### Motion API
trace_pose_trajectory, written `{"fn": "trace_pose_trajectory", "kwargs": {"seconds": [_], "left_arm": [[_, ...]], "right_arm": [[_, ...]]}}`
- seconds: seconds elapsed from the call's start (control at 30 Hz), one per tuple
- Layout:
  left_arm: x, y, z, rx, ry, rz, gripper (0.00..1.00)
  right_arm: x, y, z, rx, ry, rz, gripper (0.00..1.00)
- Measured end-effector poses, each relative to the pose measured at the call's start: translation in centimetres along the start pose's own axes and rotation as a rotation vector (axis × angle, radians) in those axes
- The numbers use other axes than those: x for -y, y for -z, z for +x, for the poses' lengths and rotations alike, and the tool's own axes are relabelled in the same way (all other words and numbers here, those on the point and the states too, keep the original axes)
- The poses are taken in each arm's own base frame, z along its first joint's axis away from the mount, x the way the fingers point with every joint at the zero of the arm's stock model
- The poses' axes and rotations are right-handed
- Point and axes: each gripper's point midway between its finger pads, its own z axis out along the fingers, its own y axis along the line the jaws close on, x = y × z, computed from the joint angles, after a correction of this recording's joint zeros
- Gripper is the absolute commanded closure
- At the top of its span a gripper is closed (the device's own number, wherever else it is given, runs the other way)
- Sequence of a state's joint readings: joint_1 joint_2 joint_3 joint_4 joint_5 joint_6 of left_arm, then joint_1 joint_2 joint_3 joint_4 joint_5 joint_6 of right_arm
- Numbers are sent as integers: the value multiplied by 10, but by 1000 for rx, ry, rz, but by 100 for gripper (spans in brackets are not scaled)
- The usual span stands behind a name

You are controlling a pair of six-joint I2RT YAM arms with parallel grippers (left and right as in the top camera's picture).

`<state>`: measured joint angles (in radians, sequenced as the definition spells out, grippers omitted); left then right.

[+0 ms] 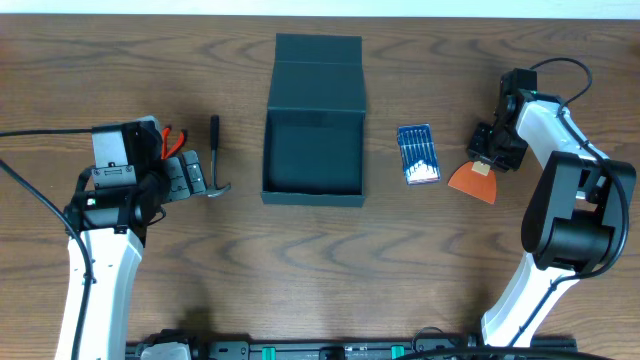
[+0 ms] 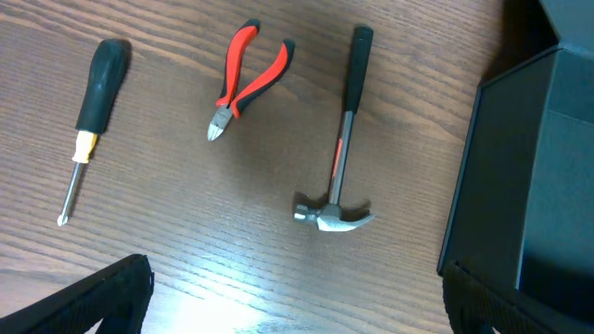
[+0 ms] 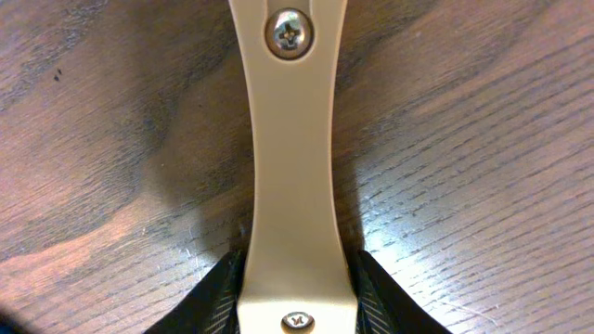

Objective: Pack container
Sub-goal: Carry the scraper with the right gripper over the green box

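My right gripper lifts the scraper (image 1: 470, 181) to the left in the overhead view next, turns it, lowers it and releases, since the container's empty bottom lies there.
The dark teal container (image 1: 313, 197) stands open at the table's middle, its flap lid (image 1: 318, 60) folded back; its side also shows in the left wrist view (image 2: 529, 167). My right gripper (image 1: 487, 160) is shut on the tan handle (image 3: 292, 167) of an orange-bladed scraper (image 1: 470, 181), which lies on the table right of the box. My left gripper (image 1: 195, 175) is open and empty, its fingers (image 2: 297, 306) spread wide above the bare wood left of the box.
A hammer (image 1: 215, 150) (image 2: 343, 139) lies between my left gripper and the box. Red-handled cutters (image 2: 249, 79) and a black-handled screwdriver (image 2: 97, 88) lie to the left of the hammer. A blue pack of small tools (image 1: 417, 153) lies between the box and the scraper.
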<state>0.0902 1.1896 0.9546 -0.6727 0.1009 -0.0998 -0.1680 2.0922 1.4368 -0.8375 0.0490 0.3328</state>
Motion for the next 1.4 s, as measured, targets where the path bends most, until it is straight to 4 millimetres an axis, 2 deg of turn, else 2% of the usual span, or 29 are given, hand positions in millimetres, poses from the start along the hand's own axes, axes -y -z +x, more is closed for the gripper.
{"fn": "trace_pose_trajectory", "kwargs": {"seconds": [0.17,0.37,0.5,0.57,0.63,0.73,0.8,0.87,0.93,1.03,1.1,1.2,1.3,1.4], "left_arm": [[0,0,0,0,0,0,2],[0,0,0,0,0,0,2],[0,0,0,0,0,0,2],[0,0,0,0,0,0,2],[0,0,0,0,0,0,2],[0,0,0,0,0,0,2],[0,0,0,0,0,0,2],[0,0,0,0,0,0,1],[0,0,0,0,0,0,2],[0,0,0,0,0,0,2],[0,0,0,0,0,0,2],[0,0,0,0,0,0,2],[0,0,0,0,0,0,2],[0,0,0,0,0,0,2]], "right_arm": [[0,0,0,0,10,0,78],[3,4,1,-11,97,21,78],[-3,20,-4,0,195,22,79],[-16,43,-13,50,262,-6,87],[-35,76,-24,135,333,-50,99],[-74,145,-35,316,469,-135,99],[-106,198,-30,451,600,-204,99],[-137,241,-12,551,749,-266,99],[-169,274,15,626,922,-329,99],[-208,292,58,668,1159,-402,99],[-231,290,85,666,1304,-434,99],[-263,277,123,643,1503,-464,99],[-287,258,154,606,1664,-482,99],[-300,233,176,551,1794,-480,99]]}}
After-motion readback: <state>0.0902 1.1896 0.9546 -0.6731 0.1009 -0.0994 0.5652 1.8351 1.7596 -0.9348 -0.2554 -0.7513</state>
